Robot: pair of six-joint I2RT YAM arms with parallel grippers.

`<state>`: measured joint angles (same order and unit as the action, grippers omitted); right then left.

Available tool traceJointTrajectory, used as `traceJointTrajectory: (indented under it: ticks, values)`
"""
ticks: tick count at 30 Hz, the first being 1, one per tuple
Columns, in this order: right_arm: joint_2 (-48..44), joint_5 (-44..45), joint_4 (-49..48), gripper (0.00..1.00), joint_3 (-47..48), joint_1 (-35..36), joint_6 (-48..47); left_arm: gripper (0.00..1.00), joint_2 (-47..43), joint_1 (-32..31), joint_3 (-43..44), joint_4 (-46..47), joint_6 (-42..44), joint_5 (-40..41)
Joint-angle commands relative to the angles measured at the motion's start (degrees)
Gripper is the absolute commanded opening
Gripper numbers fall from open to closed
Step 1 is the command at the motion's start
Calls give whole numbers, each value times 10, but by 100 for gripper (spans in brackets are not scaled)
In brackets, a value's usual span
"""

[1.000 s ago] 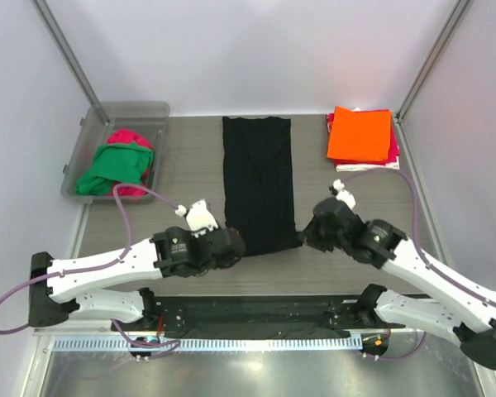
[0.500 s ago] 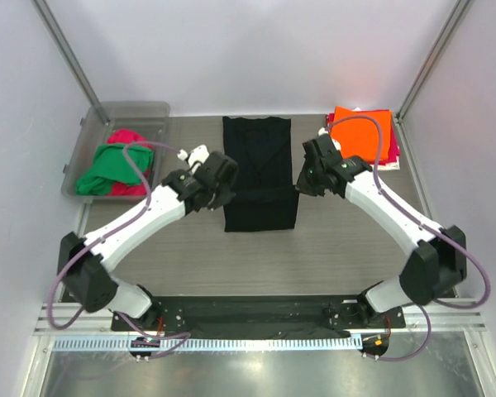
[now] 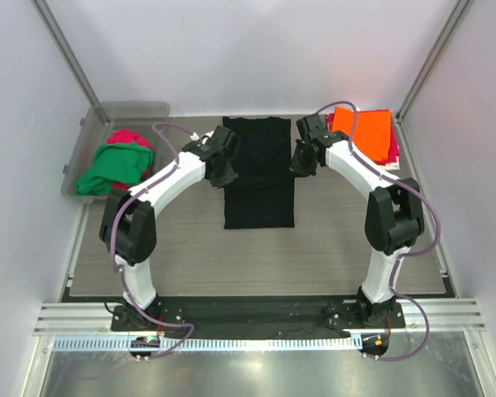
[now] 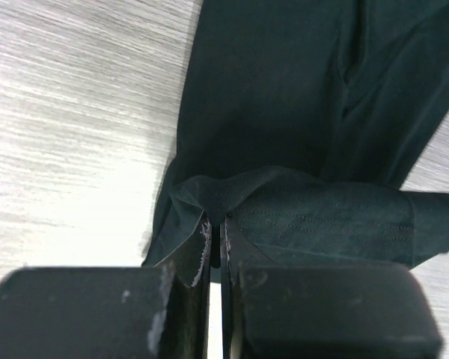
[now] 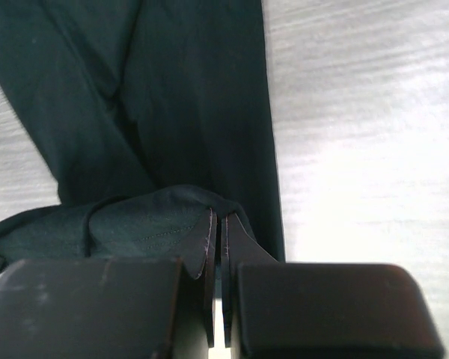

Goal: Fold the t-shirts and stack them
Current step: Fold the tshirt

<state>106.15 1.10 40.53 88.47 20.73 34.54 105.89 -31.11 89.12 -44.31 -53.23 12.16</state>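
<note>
My right gripper needs to lower the hem's corner next, moving slightly toward my left gripper, onto the shirt's side edge (image 3: 291, 171) (image 5: 267, 185).
A black t-shirt (image 3: 259, 174) lies lengthwise at the middle of the table, its near hem lifted and carried back over its far half. My left gripper (image 3: 226, 172) is shut on the hem's left corner (image 4: 209, 196). My right gripper (image 3: 298, 165) is shut on the hem's right corner (image 5: 209, 198). Both hold the fold about halfway up the shirt. A stack of folded shirts, orange on top (image 3: 362, 135), lies at the far right.
A clear bin (image 3: 120, 149) at the far left holds crumpled green and pink shirts. Metal frame posts stand at both far corners. The arms' bases and a rail sit at the near edge.
Both grippers have carried the shirt's near hem away from the near edge toward the far side, folding the shirt over itself. The arms are now stretched far out.
</note>
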Motion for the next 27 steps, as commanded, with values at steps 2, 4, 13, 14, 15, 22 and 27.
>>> traceJointTrajectory:
  ticks: [2, 4, 13, 14, 15, 22, 27]
  values:
    - [46, -3, -8, 1, 53, -15, -32, 0, 20, 18, 26, -4, 30, -9]
    - [61, -22, -10, 1, 58, -17, -33, 0, 34, 25, 30, 1, 33, -14]
    - [167, -52, -4, 54, 168, -37, -34, 30, 128, 61, 120, -29, 50, -43]
    - [185, -54, 6, 66, 233, -40, -34, 51, 141, 68, 146, -40, 52, -45]
    - [200, -54, 42, 70, 276, -44, -34, 59, 155, 76, 207, -48, 58, -62]
    - [198, -78, 133, 73, 427, -41, -36, 68, 250, 103, 489, -228, 88, -86]
    - [-2, -106, -10, 72, 91, -14, -17, 67, 68, 92, 182, -78, 62, -110]
